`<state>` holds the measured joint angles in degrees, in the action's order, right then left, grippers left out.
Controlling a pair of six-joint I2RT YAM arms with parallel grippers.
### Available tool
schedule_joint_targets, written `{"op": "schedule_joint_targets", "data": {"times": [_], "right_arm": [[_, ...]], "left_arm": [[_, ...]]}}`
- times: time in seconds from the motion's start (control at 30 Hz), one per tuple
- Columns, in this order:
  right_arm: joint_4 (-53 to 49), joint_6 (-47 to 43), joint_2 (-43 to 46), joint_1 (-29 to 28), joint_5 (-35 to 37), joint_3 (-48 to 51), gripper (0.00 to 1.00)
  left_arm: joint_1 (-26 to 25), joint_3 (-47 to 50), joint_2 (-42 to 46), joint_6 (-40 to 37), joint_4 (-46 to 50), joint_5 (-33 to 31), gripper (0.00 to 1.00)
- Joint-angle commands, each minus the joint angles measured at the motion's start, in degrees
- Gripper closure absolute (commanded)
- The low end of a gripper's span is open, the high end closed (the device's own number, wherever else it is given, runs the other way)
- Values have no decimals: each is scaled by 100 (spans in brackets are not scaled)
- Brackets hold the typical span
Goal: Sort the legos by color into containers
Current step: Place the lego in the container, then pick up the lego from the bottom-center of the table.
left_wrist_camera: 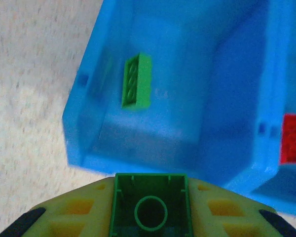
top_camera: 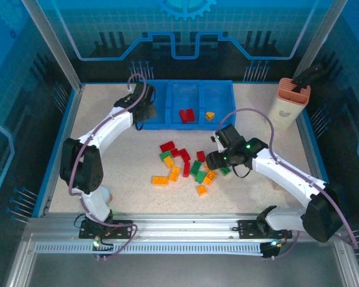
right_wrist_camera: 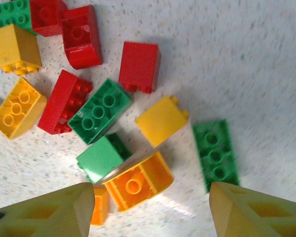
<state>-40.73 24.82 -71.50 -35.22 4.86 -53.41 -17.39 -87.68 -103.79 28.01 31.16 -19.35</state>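
Note:
The section of the tray already holding a green brick (top_camera: 160, 99) lies outward, so the left gripper should next carry the green lego outward over the bottom of that section and let it go there.
My left gripper (top_camera: 145, 109) hangs at the left compartment of the blue tray (top_camera: 191, 84), shut on a green lego (left_wrist_camera: 151, 210) held underside-up between its yellow fingers (left_wrist_camera: 79, 210). In that compartment lies another green brick (left_wrist_camera: 136, 81). Red bricks (top_camera: 186, 115) sit in the middle compartment and a yellow one (top_camera: 210, 115) in the right. My right gripper (right_wrist_camera: 150, 212) stands open low over the loose pile of legos (top_camera: 185, 167), straddling an orange curved brick (right_wrist_camera: 138, 182). A flat green brick (right_wrist_camera: 216, 153) lies by its right finger.
A tall beige-and-salmon holder (top_camera: 293, 107) stands at the back right of the table. Loose red, green and yellow bricks spread across the table's middle, left of my right gripper. Blue rails edge the table (top_camera: 107, 185).

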Motion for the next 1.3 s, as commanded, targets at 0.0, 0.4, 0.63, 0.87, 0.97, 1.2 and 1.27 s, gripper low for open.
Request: {"op": "schedule_joint_targets", "data": {"times": [0.0,0.4,0.63,0.87,0.97,1.2,1.27], "right_arm": [[80,1546,402,-184,-172,268,38],[789,4100,1161,-641,139,1210,41],[828,4978,935,-803,305,1347,40],[778,5185,644,-779,347,1301,37],[827,5200,506,-750,351,1307,36],[1139,5165,-8,-681,260,1314,35],[1223,5161,-124,-667,302,1324,35]], "left_arm": [[160,-433,-591,-307,-3,-113,79],[262,-2685,-2462,-900,433,-118,75],[297,-3271,-2951,-926,486,-16,56],[297,-3422,-3057,-935,450,122,42],[297,-3378,-2890,-989,441,132,41],[297,-2947,-1957,-1156,249,199,40],[297,-2837,-1664,-1178,207,195,40]]}}
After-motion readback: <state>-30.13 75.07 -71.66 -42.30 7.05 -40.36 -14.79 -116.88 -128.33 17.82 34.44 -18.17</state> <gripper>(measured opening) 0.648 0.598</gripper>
